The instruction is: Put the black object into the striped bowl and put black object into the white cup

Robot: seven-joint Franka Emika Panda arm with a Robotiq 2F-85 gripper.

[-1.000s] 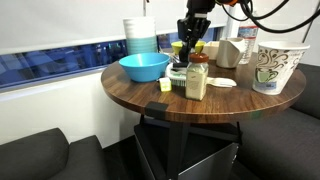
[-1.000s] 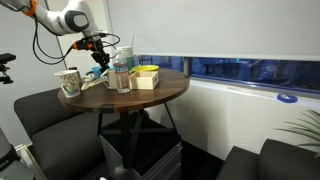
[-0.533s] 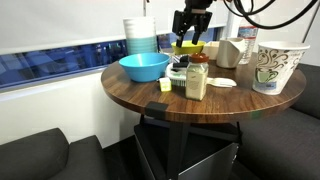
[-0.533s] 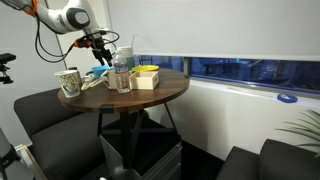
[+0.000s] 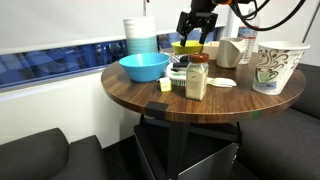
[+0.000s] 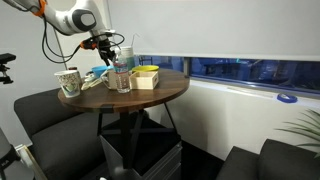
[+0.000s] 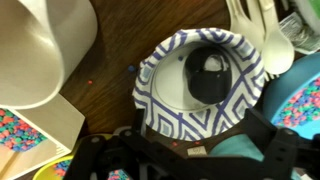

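Observation:
The striped bowl's rim by the white cup is below my gripper, to its left in the wrist view, so my gripper will shift and lower onto that rim next.
In the wrist view the striped bowl [image 7: 165,110], white with a blue zigzag rim, lies straight below me. The black object [image 7: 208,72], a dark rounded lump, rests inside it, free of the fingers. My gripper [image 7: 203,138] hangs open above the bowl's near rim, its jaws spread wide with nothing between them. The white cup [image 7: 40,45] stands close beside the bowl at the upper left. In both exterior views the gripper [image 5: 196,27] [image 6: 108,45] hovers above the table's far side. The patterned white cup [image 5: 277,67] [image 6: 68,82] sits at the table's edge.
A blue bowl [image 5: 144,67], a stack of bowls [image 5: 140,35], a spice jar [image 5: 197,78], a white spoon [image 5: 222,83] and a water bottle [image 6: 122,70] crowd the round wooden table [image 5: 150,100]. A yellow container [image 6: 148,75] stands nearby. White plastic cutlery [image 7: 262,30] lies beside the striped bowl.
The gripper has opened fully and risen from just above the table. The black object has left the fingers and now lies in the striped bowl.

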